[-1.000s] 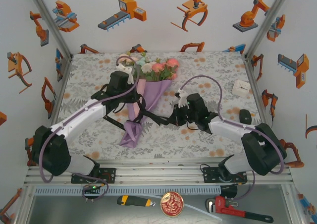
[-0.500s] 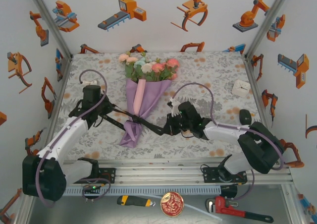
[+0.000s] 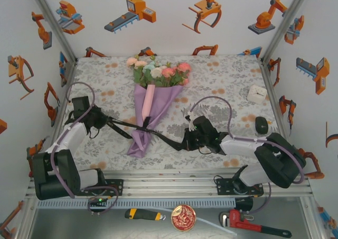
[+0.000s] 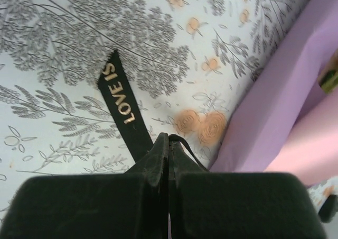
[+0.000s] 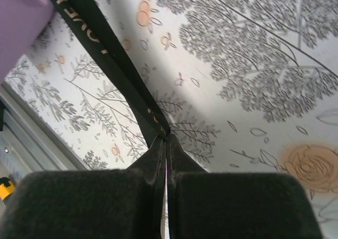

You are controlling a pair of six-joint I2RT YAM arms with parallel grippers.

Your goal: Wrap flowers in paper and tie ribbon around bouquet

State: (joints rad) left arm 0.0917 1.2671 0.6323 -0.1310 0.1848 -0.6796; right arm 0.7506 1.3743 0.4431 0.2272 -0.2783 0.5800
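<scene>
I should ease my left gripper slightly toward the cone's lower part [image 3: 141, 135], lying across the tabletop under the taut ribbon, and release the ribbon's loop.
The bouquet lies in the middle of the table, a purple paper [image 3: 150, 109] cone with pink, cream and pale blue flowers [image 3: 158, 71] at its far end. The black ribbon [image 3: 143, 127] runs taut across the cone's lower part. My left gripper [image 3: 110, 121] is shut on the ribbon's left loop, left of the cone. My right gripper [image 3: 183, 143] is shut on the ribbon's right loop, right of the cone. In the left wrist view the left gripper [image 4: 168, 138] pinches the ribbon [image 4: 119, 99], beside the paper [image 4: 274, 107]. In the right wrist view the right gripper [image 5: 167, 138] pinches the ribbon [image 5: 105, 48].
A small white box [image 3: 257, 94] and a black oval object [image 3: 261, 124] sit near the table's right edge. On the ledge in front of the arm bases lie a utility knife [image 3: 142, 214], a round tin [image 3: 183, 218] and a red wrench [image 3: 253, 226].
My left gripper has pulled away from the cone to the left edge. My right gripper has drawn slightly right and nearer. The ribbon has stretched tight across the cone.
</scene>
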